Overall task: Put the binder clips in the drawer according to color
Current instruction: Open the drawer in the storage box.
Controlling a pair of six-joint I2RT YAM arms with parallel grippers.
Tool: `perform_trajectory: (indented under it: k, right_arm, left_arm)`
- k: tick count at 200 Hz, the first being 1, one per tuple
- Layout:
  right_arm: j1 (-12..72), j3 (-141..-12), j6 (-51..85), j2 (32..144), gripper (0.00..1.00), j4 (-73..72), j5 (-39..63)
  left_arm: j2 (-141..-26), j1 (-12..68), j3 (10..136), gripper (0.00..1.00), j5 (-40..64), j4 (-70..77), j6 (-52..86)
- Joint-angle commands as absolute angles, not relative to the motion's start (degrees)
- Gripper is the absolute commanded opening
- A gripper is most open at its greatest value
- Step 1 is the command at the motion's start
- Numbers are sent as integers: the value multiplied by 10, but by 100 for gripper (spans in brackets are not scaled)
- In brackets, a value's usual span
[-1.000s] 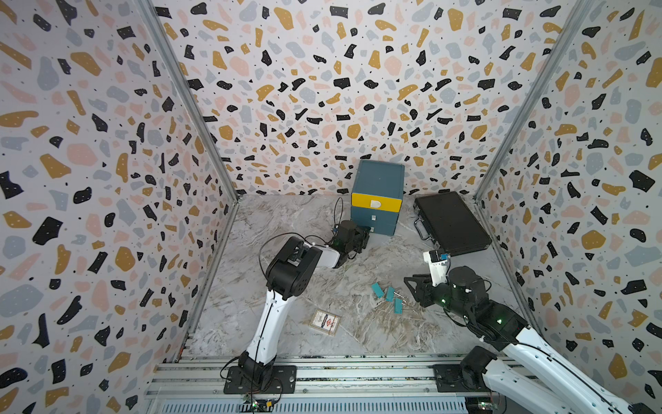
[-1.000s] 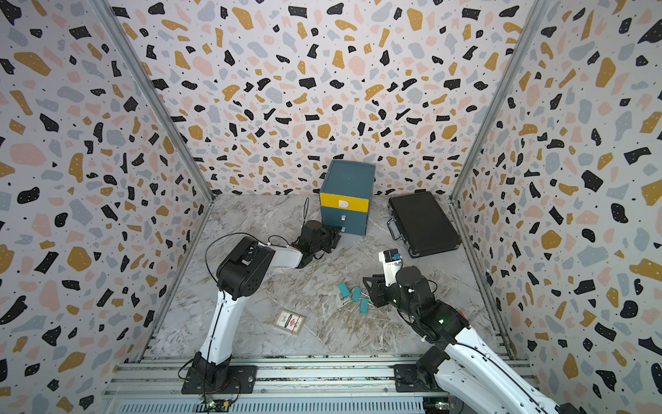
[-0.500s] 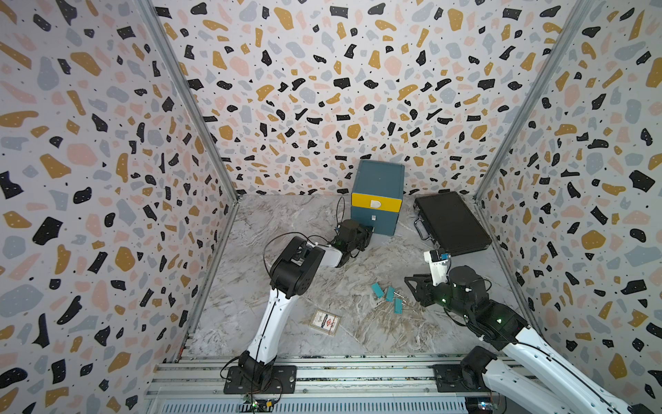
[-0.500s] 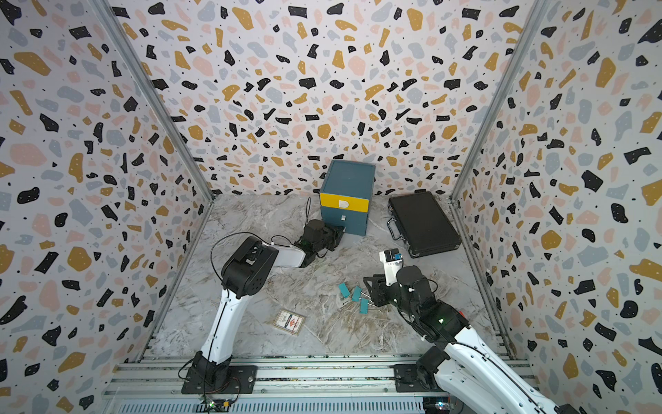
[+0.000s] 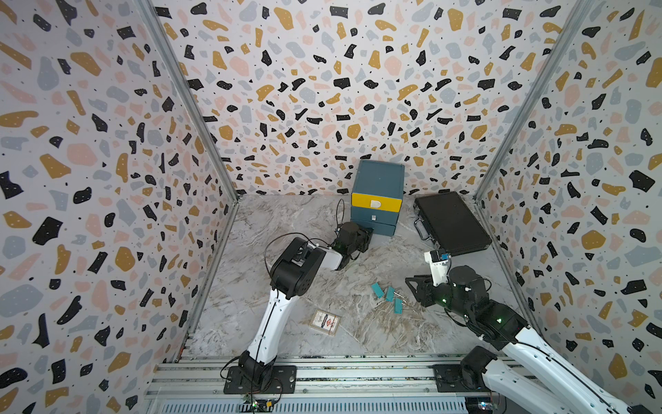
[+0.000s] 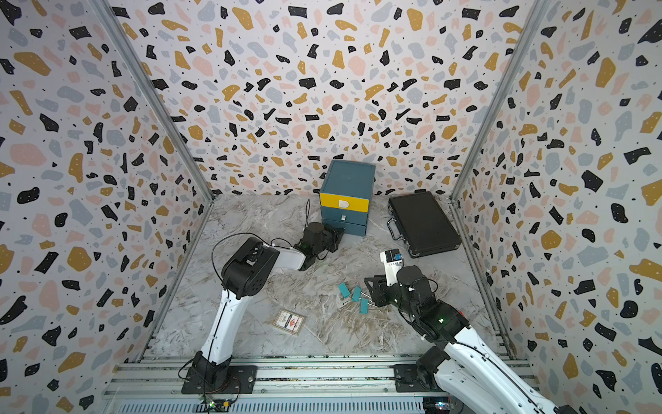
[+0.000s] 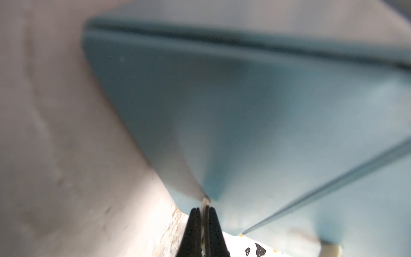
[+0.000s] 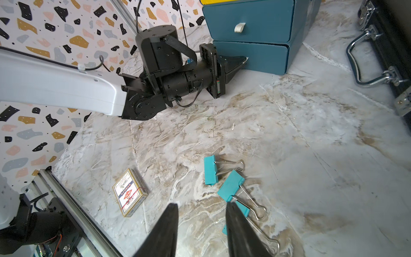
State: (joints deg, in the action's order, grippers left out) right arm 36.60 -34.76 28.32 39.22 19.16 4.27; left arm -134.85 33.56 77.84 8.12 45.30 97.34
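Observation:
The bottom drawer is still shut, so next my left gripper needs to draw it back to open it for the clips, and then let go of the pull (image 7: 205, 201).
The drawer chest (image 5: 378, 179) (image 6: 347, 179) stands at the back, with a yellow top front and two teal fronts below. My left gripper (image 5: 367, 236) (image 6: 338, 234) (image 8: 243, 60) lies low against the bottom front. In the left wrist view it (image 7: 203, 209) is shut on that drawer's small white pull (image 7: 205, 201). Three teal binder clips (image 5: 377, 289) (image 5: 389, 293) (image 5: 397, 305) lie together on the marble floor. My right gripper (image 5: 415, 288) (image 8: 201, 205) hovers open just beside them, holding nothing. One of its fingers partly covers the nearest clip (image 8: 242, 210).
A flat black briefcase (image 5: 451, 224) lies to the right of the chest, its metal handle (image 8: 364, 64) facing the middle. A printed card pack (image 5: 325, 321) (image 8: 130, 192) lies near the front rail. Patterned walls close in three sides.
My left gripper's jaws have closed onto the bottom drawer's pull, and the wrist has just begun to draw it out from the chest. The right arm and the clips have not moved.

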Motion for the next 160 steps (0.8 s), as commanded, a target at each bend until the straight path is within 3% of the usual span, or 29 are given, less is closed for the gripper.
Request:
perform_trajectory:
  k: [1, 38, 69, 119, 149, 160]
  right_arm:
    - [362, -358, 294, 403, 41, 228, 30]
    - [360, -381, 319, 458, 50, 296, 2]
    - [360, -416, 356, 532, 51, 369, -27]
    - [364, -445, 394, 605, 48, 420, -37]
    - [395, -443, 428, 628, 52, 429, -57]
    - [417, -443, 442, 638, 54, 423, -64]
  left_arm:
    - [-1306, 350, 714, 0, 72, 493, 976]
    - [-1245, 377, 587, 0, 53, 562, 986]
    - [-1201, 396, 502, 0, 39, 595, 992]
    - [-1178, 416, 443, 0, 22, 628, 995]
    - [-1173, 418, 437, 0, 21, 623, 995]
    - [-1170, 419, 433, 12, 20, 618, 993]
